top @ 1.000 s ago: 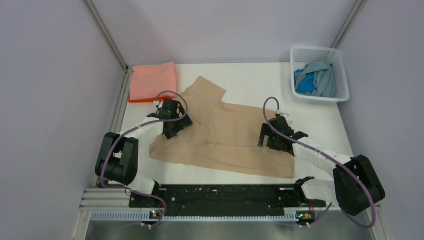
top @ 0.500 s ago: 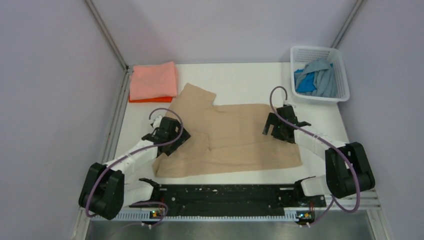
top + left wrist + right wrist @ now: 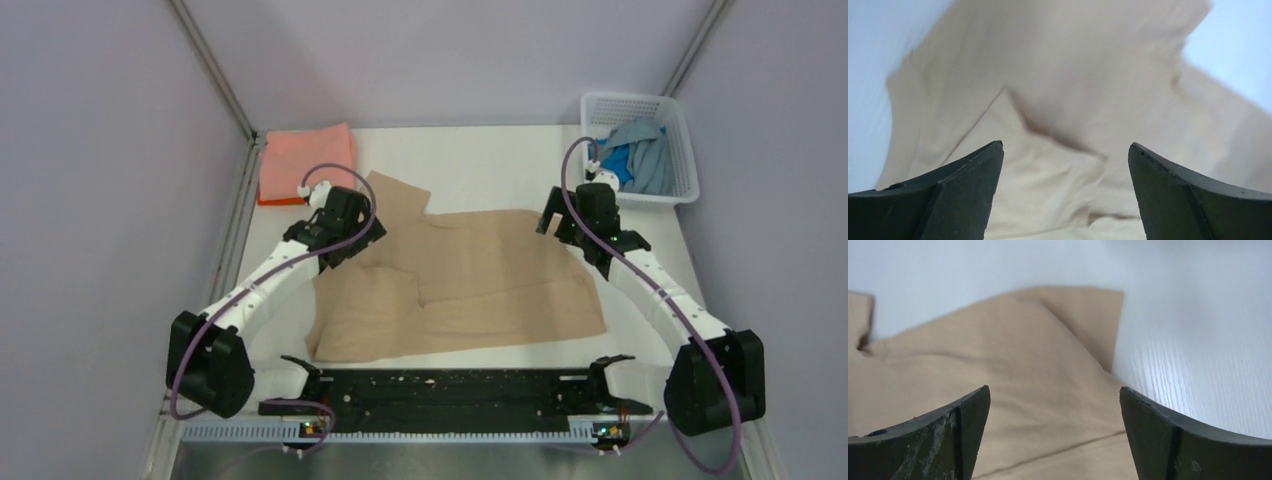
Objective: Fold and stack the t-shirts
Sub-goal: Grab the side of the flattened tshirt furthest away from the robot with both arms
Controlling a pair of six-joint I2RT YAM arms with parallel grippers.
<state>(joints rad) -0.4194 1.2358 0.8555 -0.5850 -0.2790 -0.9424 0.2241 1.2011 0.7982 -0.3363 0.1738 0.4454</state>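
Observation:
The far edge of the tan sleeve (image 3: 390, 180) is outward of and below my left gripper's open fingers, so my left gripper will move outward and down onto it.
The tan t-shirt (image 3: 470, 280) lies spread and partly folded on the white table, a sleeve at its far left. My left gripper (image 3: 338, 232) is open and empty above the shirt's far left part; its wrist view shows creased tan cloth (image 3: 1063, 100) between the fingers. My right gripper (image 3: 578, 232) is open and empty over the shirt's far right corner (image 3: 1088, 315). A folded salmon pink t-shirt (image 3: 305, 160) lies on an orange one (image 3: 272, 200) at the far left. Blue (image 3: 612, 168) and light blue-grey t-shirts (image 3: 650, 160) sit in the basket.
The white lattice basket (image 3: 634, 103) stands at the table's far right corner. Grey walls and metal frame posts close in the table at left, right and back. A black rail (image 3: 450, 390) runs along the near edge between the arm bases.
The right arm has reached farther from the near edge toward the shirt's far right corner. The tan shirt was pulled flatter and squarer a second ago; it now lies released, both grippers open.

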